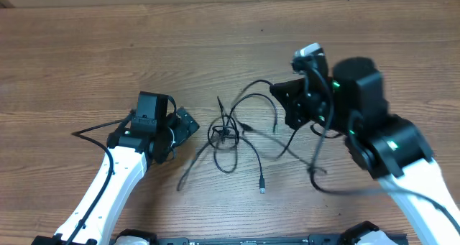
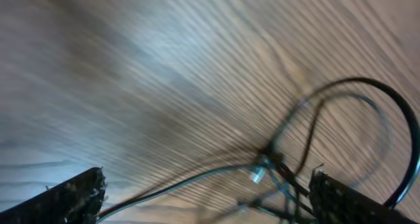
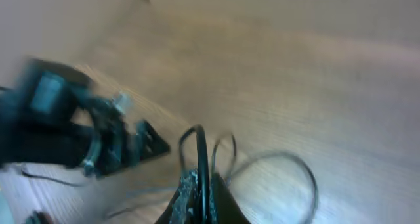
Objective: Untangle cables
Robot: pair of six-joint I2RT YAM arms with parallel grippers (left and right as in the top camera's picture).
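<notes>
Next, my right gripper carries the cable to the right in the overhead view, to bare tabletop clear of the tangle, then lowers and releases it.
Several thin black cables (image 1: 231, 133) lie knotted in a tangle at the table's middle, with loose ends trailing toward the front. My right gripper (image 1: 284, 101) is shut on one black cable (image 3: 201, 159), which loops up from the tangle to its fingers (image 3: 200, 196). My left gripper (image 1: 185, 124) is open just left of the tangle. In the left wrist view, its fingers (image 2: 210, 196) straddle cable strands and a small silver-tipped plug (image 2: 257, 174), without touching them. The left arm also shows in the right wrist view (image 3: 79, 129).
The wooden table (image 1: 86, 51) fills the overhead view. A thicker black wire (image 1: 93, 128) runs along the left arm. A loose plug end (image 1: 262, 188) lies toward the front edge.
</notes>
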